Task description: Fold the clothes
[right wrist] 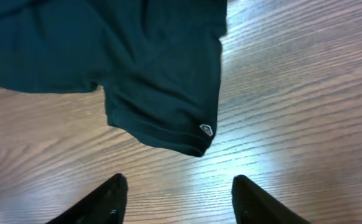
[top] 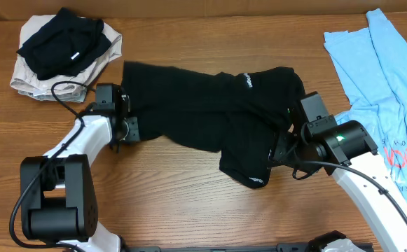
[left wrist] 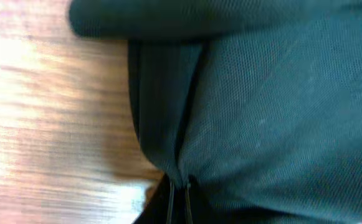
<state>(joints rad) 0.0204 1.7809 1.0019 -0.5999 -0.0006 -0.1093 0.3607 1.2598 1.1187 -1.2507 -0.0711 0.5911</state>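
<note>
This sleeve sticks out from the garment, so I will next bring my right gripper down open onto the hem corner by the small white logo and close it there.
A large black garment lies crumpled across the middle of the wooden table, with white print near its top and at its lower hem. My left gripper is at the garment's left edge. In the left wrist view its fingers are shut on a fold of the black cloth. My right gripper is by the garment's right side. In the right wrist view it is open above bare wood, just short of a black sleeve hem with a small white logo. A light-blue tee with red print lies at the far right.
A pile at the back left holds a folded black garment on top of a beige one. A black cable runs by the left arm. The table's wood shows in front of the garment.
</note>
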